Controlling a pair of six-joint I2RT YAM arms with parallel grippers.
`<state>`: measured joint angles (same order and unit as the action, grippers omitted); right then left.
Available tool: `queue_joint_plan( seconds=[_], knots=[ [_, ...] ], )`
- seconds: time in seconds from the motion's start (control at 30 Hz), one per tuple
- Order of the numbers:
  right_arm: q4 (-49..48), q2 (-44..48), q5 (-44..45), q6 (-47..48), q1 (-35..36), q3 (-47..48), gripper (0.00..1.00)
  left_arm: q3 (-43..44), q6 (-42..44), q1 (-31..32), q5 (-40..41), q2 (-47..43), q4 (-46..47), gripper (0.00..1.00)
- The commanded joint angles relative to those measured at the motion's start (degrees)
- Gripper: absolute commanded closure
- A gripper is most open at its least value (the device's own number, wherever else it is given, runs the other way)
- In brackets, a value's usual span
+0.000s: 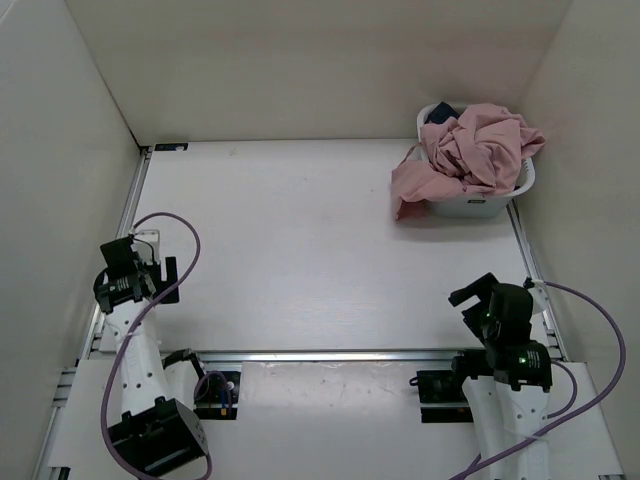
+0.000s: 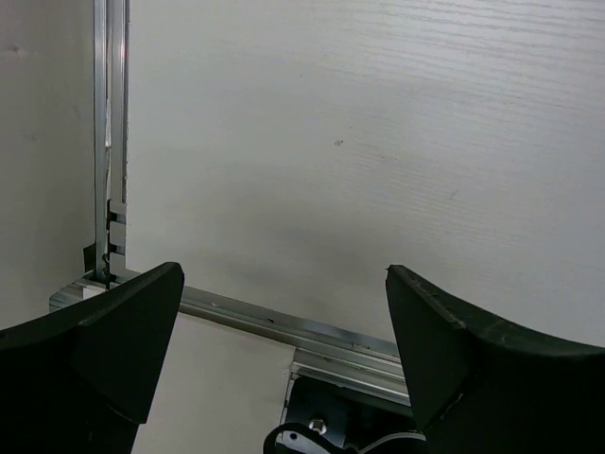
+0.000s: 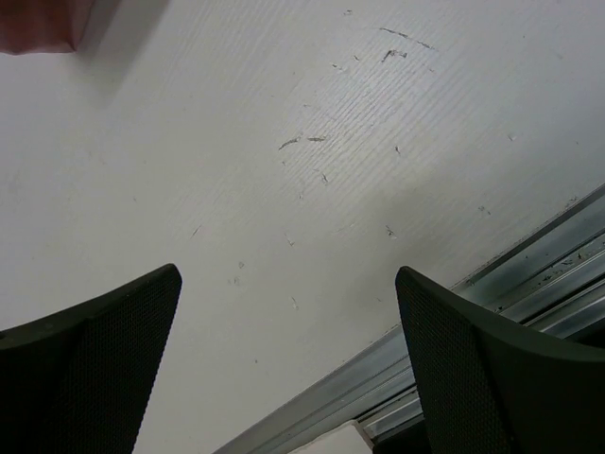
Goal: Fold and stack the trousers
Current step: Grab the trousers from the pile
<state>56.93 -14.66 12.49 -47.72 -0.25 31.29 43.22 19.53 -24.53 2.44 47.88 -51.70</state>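
My right gripper moves outward over the white basket (image 1: 478, 203) and onto the trousers' upper fold (image 1: 467, 143) next, since the heap lies outward of it, beyond bare tabletop.
The dusty-pink trousers (image 1: 470, 150) lie crumpled in a white basket (image 1: 478, 203) at the table's far right, one part hanging over the basket's left side onto the table. A pink corner of them (image 3: 43, 24) shows at the top left of the right wrist view. My left gripper (image 1: 150, 268) is open and empty near the table's left edge; its jaws stand wide apart in the left wrist view (image 2: 284, 312). My right gripper (image 1: 472, 292) is open and empty at the near right, well short of the basket; the right wrist view (image 3: 288, 322) shows only table between its jaws.
A dark blue garment (image 1: 442, 114) peeks out at the back of the basket. White walls (image 1: 60, 150) enclose the table on three sides. Metal rails (image 1: 350, 355) run along the near edge and both sides. Purple cables (image 1: 185, 240) loop from both arms.
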Motion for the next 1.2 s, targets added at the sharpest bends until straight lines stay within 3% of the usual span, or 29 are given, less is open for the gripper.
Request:
queue_joint_plan(
  seconds=[0.0, 0.17, 0.3, 0.43, 0.5, 0.57, 0.63, 0.77, 0.83, 0.97, 1.03, 1.13, 1.17],
  knots=[
    [5.4, 0.7, -1.0, 1.6, 0.1, -1.3, 0.01, -3.0, 1.8, -0.3, 0.7, -2.6, 1.5, 0.0],
    [5.4, -2.4, -2.4, 3.6, 0.1, 2.6, 0.01, -2.9, 1.0, -0.3, 0.1, -7.3, 2.2, 0.0],
    [-4.6, -11.8, -4.8, 10.2, 0.1, 13.4, 0.01, -0.6, 1.6, -0.3, -0.9, -7.9, 2.2, 0.0],
    [-11.0, -32.4, -2.3, 22.6, 0.1, 34.3, 0.01, 6.5, 2.1, -0.3, -2.3, -4.3, 3.5, 0.0],
    [-10.4, -48.0, -2.3, 26.9, 0.1, 45.1, 0.01, 12.7, 2.6, -0.3, -3.7, 0.5, 4.8, 0.0],
    [-8.5, -63.3, -2.3, 31.6, 0.1, 61.6, 0.01, 19.7, 3.1, -0.3, -4.2, 7.4, 4.8, 0.0],
    [-7.3, -76.9, -2.3, 33.8, 0.1, 71.8, 0.01, 23.7, 3.1, -0.3, -2.1, 12.0, 4.8, 0.0],
    [-6.6, -96.5, 5.7, 38.2, 0.9, 96.5, 0.01, 29.6, 2.6, -0.3, 3.7, 20.0, 4.2, 0.0],
    [-7.1, -105.0, 8.5, 37.4, 0.9, 100.9, 0.01, 30.9, 2.6, -0.3, 5.0, 22.9, 3.5, 0.0],
    [-10.7, -113.2, 7.9, 36.4, 0.9, 103.4, 0.01, 30.3, 2.6, -0.3, 5.8, 23.9, 3.0, 0.0],
    [-10.7, -114.2, 8.4, 34.6, 0.9, 103.7, 0.2, 29.6, 3.1, -0.3, 6.4, 24.5, 3.0, 0.0],
    [-12.5, -113.5, 7.1, 33.5, 0.9, 103.0, 0.61, 29.1, 3.7, -0.3, 8.7, 25.2, 3.0, 0.0],
    [-11.3, -112.9, 7.1, 32.4, 0.9, 105.7, 0.91, 29.1, 3.7, -0.3, 9.5, 25.2, 3.0, 0.0]
  ],
)
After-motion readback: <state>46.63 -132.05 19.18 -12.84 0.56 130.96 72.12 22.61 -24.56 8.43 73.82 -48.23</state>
